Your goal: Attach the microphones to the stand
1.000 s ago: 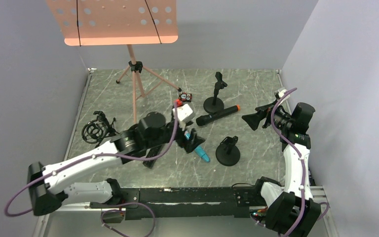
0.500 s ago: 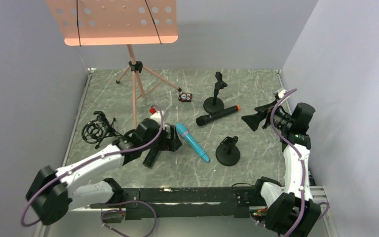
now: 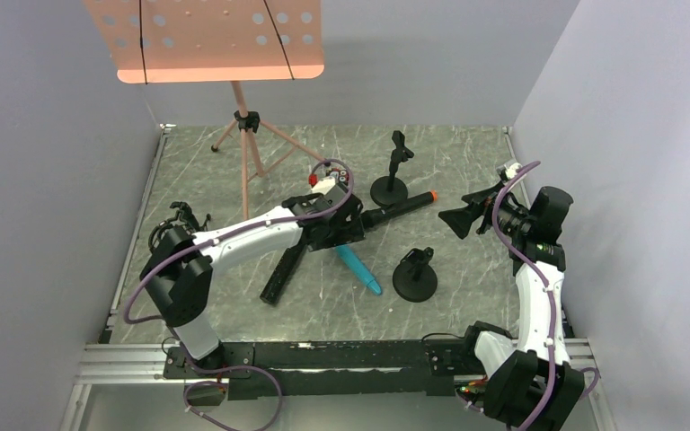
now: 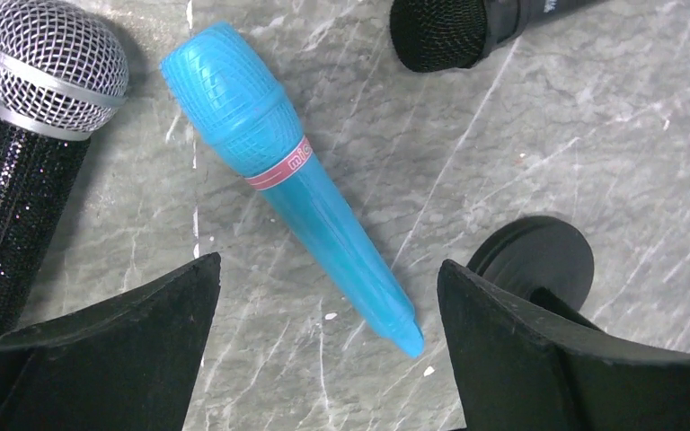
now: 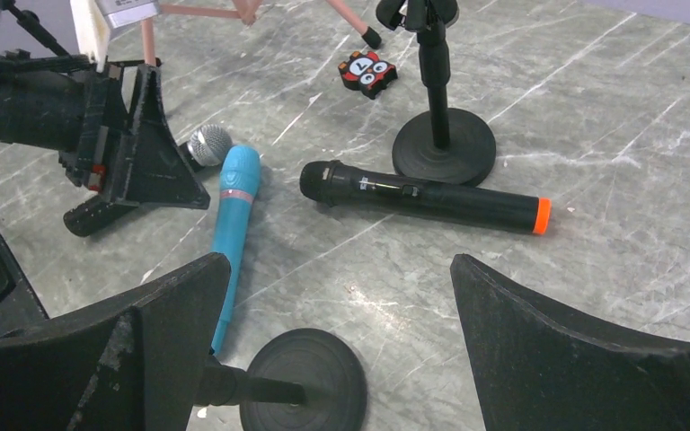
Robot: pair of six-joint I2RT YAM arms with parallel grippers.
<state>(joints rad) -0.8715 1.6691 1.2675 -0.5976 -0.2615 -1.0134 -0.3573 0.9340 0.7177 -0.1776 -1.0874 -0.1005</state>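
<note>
I should next lower my left gripper onto the bright blue mic (image 3: 360,272), fingers astride its red band, as the mic's body narrows there just behind the wider head.
The bright blue mic (image 3: 360,272) lies on the grey table; it also shows in the left wrist view (image 4: 305,193) and the right wrist view (image 5: 232,206). My left gripper (image 3: 337,235) hovers open above it, with the mic's narrow end between the fingers (image 4: 328,269). The black mic with silver mesh head (image 4: 45,63) lies just left of the blue one. The black mic with orange end (image 3: 400,209) lies by the far stand (image 3: 390,189). The near stand (image 3: 415,278) is right of the blue mic. My right gripper (image 3: 460,220) is open and empty, raised at the right.
An orange music stand (image 3: 205,40) on a tripod stands at the back left. A black shock mount (image 3: 175,235) lies at the left edge. A small red toy (image 5: 370,72) lies near the far stand. Walls close in the table on three sides.
My left arm drew back to the left, then reached out to the right again; its open gripper is now over the blue mic. The mics and the right arm have not moved.
</note>
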